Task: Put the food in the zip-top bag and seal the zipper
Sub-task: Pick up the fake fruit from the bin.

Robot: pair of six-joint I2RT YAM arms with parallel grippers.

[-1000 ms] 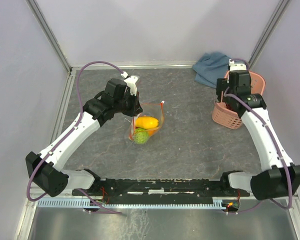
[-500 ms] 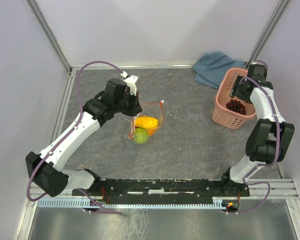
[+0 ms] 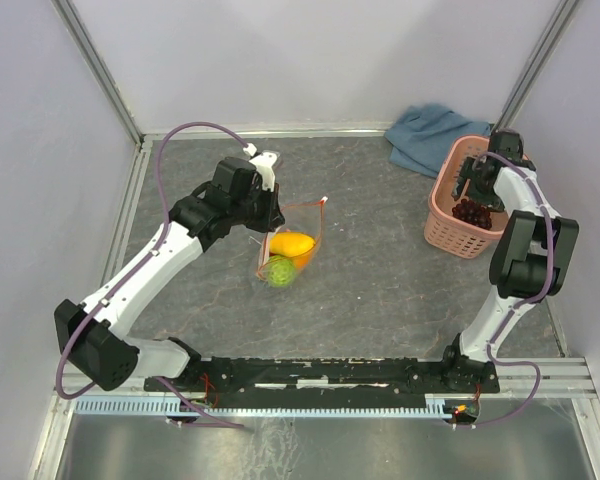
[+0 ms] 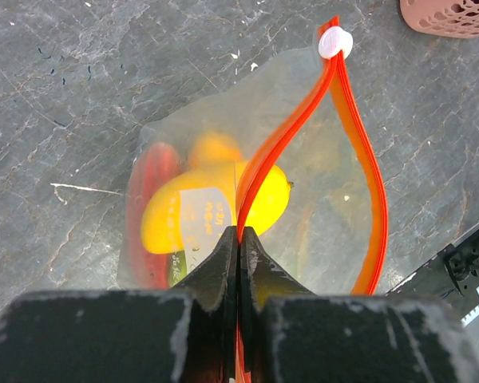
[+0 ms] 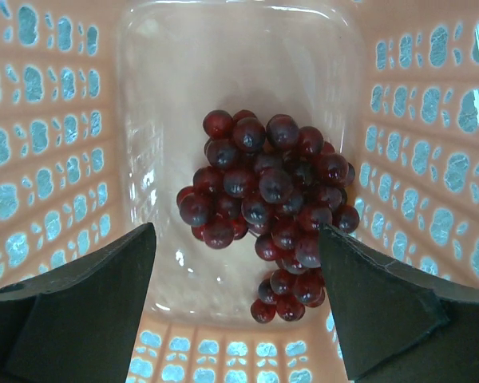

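Observation:
The dark purple grapes lie below the open fingers of my right gripper, so it lowers between the lattice sides onto the thick middle of the bunch (image 3: 471, 212) (image 5: 260, 195) next.
The zip-top bag (image 3: 298, 238) lies mid-table, its mouth gaping. My left gripper (image 3: 266, 214) is shut on the zipper (image 4: 359, 159), pinching the near red-orange strip; the white end piece (image 4: 334, 41) sits at the far corner. Inside the bag are a yellow oblong fruit (image 4: 184, 215), an orange fruit (image 4: 214, 148) and the red watermelon wedge (image 4: 148, 199). Dark purple grapes (image 5: 263, 191) lie on the floor of the pink basket (image 3: 446, 236). My right gripper (image 5: 235, 239) hangs open inside the basket, its fingers on either side of the bunch and above it.
A blue-grey cloth (image 3: 420, 135) lies crumpled behind the basket at the back right. The basket's lattice walls (image 5: 48, 144) close in around my right gripper. Grey enclosure walls border the table on the left, back and right.
My right arm has swung round to the basket's right side and the gripper has dipped into it over the grapes, jaws spread wide. The left gripper and bag have stayed put.

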